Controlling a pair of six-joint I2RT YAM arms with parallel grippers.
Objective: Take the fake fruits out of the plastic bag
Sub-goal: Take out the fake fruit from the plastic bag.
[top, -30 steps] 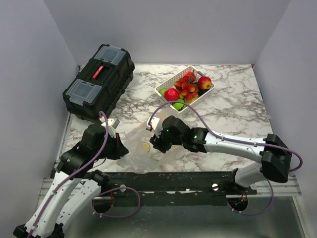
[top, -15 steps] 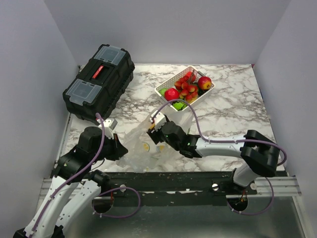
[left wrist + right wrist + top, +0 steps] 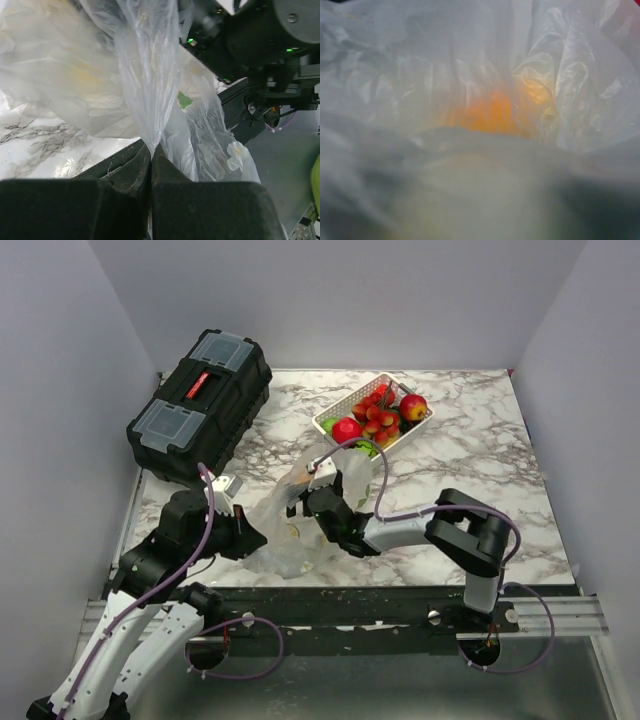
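My right gripper next needs to go deeper into the bag, left in the top view, toward the orange-yellow fruit, which shows blurred through the bag ahead.
The clear plastic bag [image 3: 300,515] lies crumpled at the table's front edge, its top pulled up toward the basket. My left gripper [image 3: 151,148] is shut on a gathered fold of the bag [image 3: 145,75]; it also shows in the top view [image 3: 248,537]. My right gripper [image 3: 303,508] is pushed into the bag, and plastic hides its fingers. In the right wrist view, film [image 3: 420,75] fills the frame, with an orange blur [image 3: 490,112] behind it. A pale citrus slice [image 3: 235,150] and a green piece [image 3: 185,100] show through the bag.
A white slotted basket [image 3: 327,418] at the back centre holds strawberries [image 3: 378,412], a red-yellow apple [image 3: 412,406] and green pieces. A black toolbox [image 3: 200,405] stands at the back left. The right arm's elbow [image 3: 470,532] is folded over the front right of the table.
My right arm has folded and driven its gripper leftward into the bag. The bag's top has risen toward the basket. The left gripper has kept its hold, hardly moving.
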